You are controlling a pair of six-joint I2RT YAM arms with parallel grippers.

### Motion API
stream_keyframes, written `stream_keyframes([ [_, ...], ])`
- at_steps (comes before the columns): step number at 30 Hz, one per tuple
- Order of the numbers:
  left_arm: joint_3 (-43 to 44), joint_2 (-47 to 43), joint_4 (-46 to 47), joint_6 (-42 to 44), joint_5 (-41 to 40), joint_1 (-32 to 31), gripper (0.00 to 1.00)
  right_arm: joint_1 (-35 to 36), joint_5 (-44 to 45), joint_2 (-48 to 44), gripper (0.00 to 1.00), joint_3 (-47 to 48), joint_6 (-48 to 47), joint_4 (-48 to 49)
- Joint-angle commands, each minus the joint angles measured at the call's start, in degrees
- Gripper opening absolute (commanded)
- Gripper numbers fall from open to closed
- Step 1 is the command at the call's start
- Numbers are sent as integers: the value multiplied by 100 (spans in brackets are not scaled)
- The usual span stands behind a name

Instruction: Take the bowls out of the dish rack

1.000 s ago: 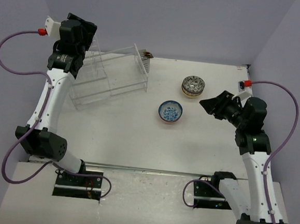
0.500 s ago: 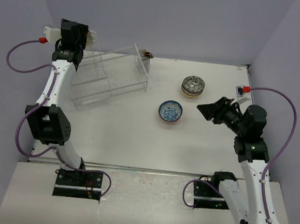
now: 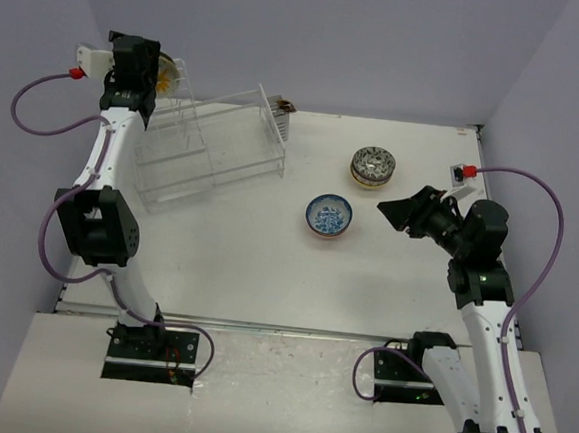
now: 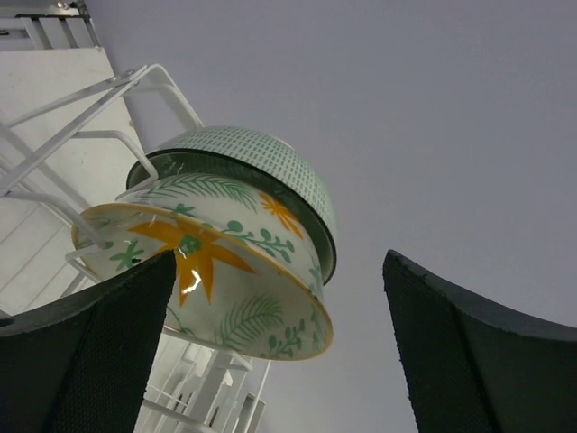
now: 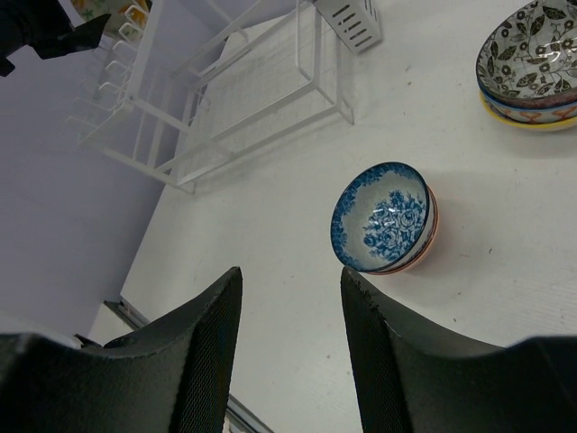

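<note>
I should first move my left gripper in toward the loose end of the bowl's rim, to get onto the flower bowl's rim (image 3: 162,77) (image 4: 312,330) where it sticks out between my open fingers.
Two bowls stand on edge in the tall tier of the white wire dish rack (image 3: 215,145): a yellow flower bowl (image 4: 207,271) in front and a pale green bowl (image 4: 261,171) behind it. My left gripper (image 4: 278,262) is open wide at the rack's top left corner, its left finger beside the flower bowl's rim. The flower bowl (image 3: 166,71) shows by that gripper (image 3: 148,73) from above. On the table sit a blue bowl (image 3: 329,217) and a black-and-white bowl (image 3: 373,167) on top of a stack. My right gripper (image 5: 290,275) hovers open and empty, right of the blue bowl (image 5: 383,216).
A small slotted white holder (image 5: 347,23) hangs on the rack's right end. The blue bowl rests inside an orange-red one (image 5: 431,236). The black-and-white bowl (image 5: 532,50) tops a yellow-rimmed stack. Purple walls close in at the back and both sides.
My left gripper has moved down and back to the rack's top left corner, so the flower bowl now shows beside it. The right arm has shifted a little left.
</note>
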Motion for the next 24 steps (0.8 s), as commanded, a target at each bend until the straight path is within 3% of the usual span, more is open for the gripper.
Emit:
stream_keyframes([
  [1, 140, 75, -8, -1, -168, 80, 92, -5, -89, -29, 49, -19, 27, 316],
  [3, 131, 92, 89, -1, -133, 89, 89, -5, -89, -20, 49, -28, 10, 316],
  [4, 122, 110, 151, -10, -98, 89, 74, -13, -80, -29, 49, -28, 18, 333],
  [7, 52, 84, 379, -19, 43, 89, 51, -13, -54, -20, 49, -45, 27, 351],
  [10, -10, 57, 485, -107, 70, 89, 35, -5, -62, -11, 49, -36, 27, 351],
  [12, -36, 48, 590, -107, 96, 89, 34, -5, -54, -29, 49, -45, 27, 360],
  [17, -141, -39, 880, -124, 280, 98, 0, -13, -36, -37, 49, -63, 18, 369],
  [24, -203, -66, 942, -159, 377, 89, 0, -5, -10, -90, 49, -89, 27, 386],
])
